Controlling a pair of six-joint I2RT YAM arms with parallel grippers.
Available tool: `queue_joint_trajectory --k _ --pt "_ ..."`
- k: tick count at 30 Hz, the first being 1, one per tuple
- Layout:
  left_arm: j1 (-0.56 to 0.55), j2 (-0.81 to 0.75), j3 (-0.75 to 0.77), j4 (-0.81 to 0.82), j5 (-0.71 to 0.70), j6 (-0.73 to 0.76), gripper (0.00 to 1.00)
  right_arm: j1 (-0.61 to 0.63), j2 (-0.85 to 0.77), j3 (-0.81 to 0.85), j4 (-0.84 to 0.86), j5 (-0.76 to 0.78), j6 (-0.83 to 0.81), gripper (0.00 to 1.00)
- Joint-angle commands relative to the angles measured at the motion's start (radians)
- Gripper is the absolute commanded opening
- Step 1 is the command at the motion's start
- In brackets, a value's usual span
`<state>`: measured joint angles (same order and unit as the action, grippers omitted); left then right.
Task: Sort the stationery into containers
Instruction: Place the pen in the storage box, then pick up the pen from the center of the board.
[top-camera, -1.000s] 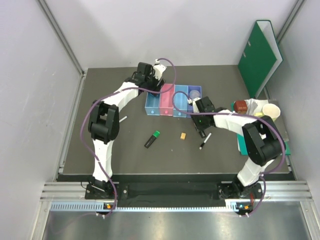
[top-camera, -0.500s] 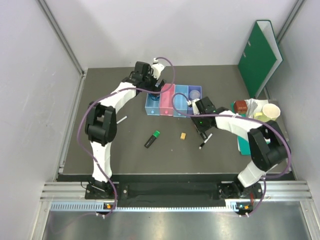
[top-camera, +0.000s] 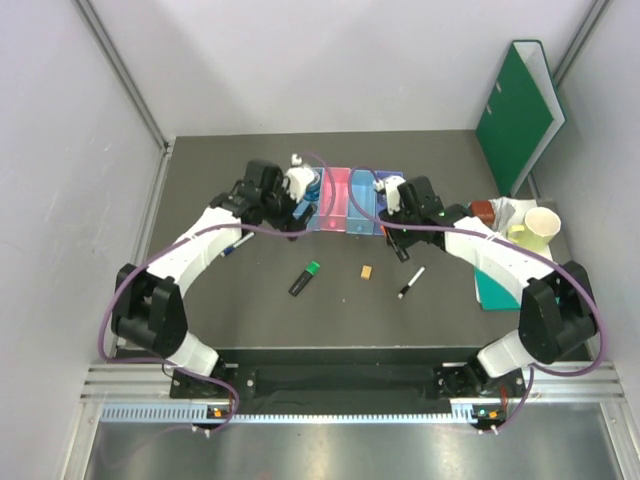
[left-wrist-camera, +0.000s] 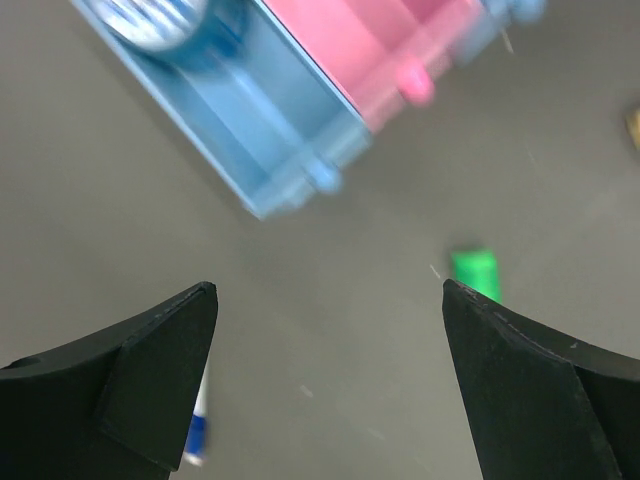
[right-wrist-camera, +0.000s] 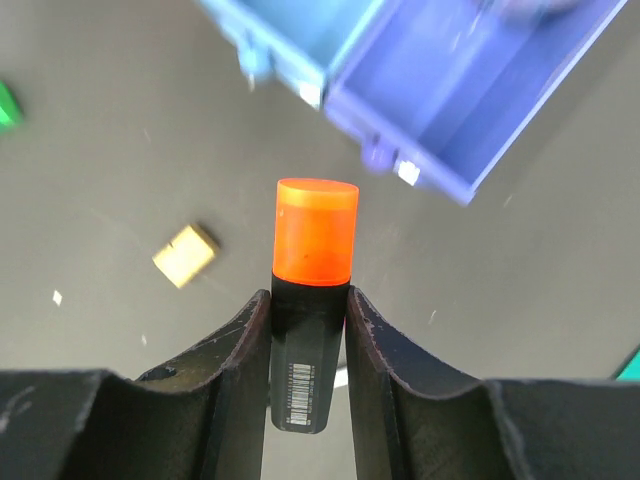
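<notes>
The green-capped highlighter is on the table outside the trays. Next, I should move my left gripper back and down onto the green-capped highlighter's black body (top-camera: 301, 282).
The containers (top-camera: 340, 192) form a row of joined trays at mid-table. My left gripper (left-wrist-camera: 330, 295) hangs open and empty just in front of the left light blue tray (left-wrist-camera: 270, 140), which holds the blue patterned tin (left-wrist-camera: 150, 15). The left gripper (top-camera: 292, 212) is also visible from above. My right gripper (right-wrist-camera: 307, 295) is shut on the orange-capped highlighter (right-wrist-camera: 315, 250), above the table before the purple tray (right-wrist-camera: 480, 90). On the table lie the green-capped highlighter (top-camera: 305, 278), the eraser (top-camera: 367, 271), one pen (top-camera: 410, 282) and another pen (top-camera: 238, 242).
A green ring binder (top-camera: 520, 100) leans on the back right wall. A cream cup (top-camera: 540, 225), a brown object (top-camera: 482, 212) and a teal flat tray (top-camera: 490, 285) crowd the right edge. Grey walls close in the left, back and right.
My left gripper opened fully and drew back from above the trays toward the near left. The right gripper carried the orange-capped highlighter a little toward the trays.
</notes>
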<state>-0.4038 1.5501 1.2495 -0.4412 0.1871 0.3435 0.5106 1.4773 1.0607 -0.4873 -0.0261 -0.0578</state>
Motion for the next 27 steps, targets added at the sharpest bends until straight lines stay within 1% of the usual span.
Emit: queue_joint_trajectory --k 1,6,9,13,19,24,27 --pt "-0.070 -0.079 -0.148 -0.067 -0.031 0.000 0.99 0.017 -0.020 0.142 0.068 -0.002 -0.023 0.15" --pt "-0.150 -0.094 -0.220 -0.056 -0.081 -0.008 0.99 0.017 0.082 0.238 0.141 0.023 -0.027 0.15" --pt "-0.158 -0.084 -0.237 -0.050 -0.084 -0.008 0.99 0.017 0.167 0.314 0.171 0.022 -0.017 0.14" --pt "-0.171 -0.039 -0.265 -0.008 -0.104 -0.001 0.99 0.017 0.270 0.421 0.214 0.023 0.003 0.14" --pt "-0.197 0.053 -0.246 0.012 -0.103 -0.040 0.99 0.002 0.409 0.541 0.250 0.049 0.023 0.14" --pt "-0.204 0.102 -0.223 0.039 -0.094 -0.052 0.93 -0.009 0.491 0.581 0.288 0.058 0.026 0.14" --pt "-0.205 0.122 -0.219 0.041 -0.094 -0.049 0.87 -0.012 0.526 0.605 0.294 0.068 0.027 0.14"
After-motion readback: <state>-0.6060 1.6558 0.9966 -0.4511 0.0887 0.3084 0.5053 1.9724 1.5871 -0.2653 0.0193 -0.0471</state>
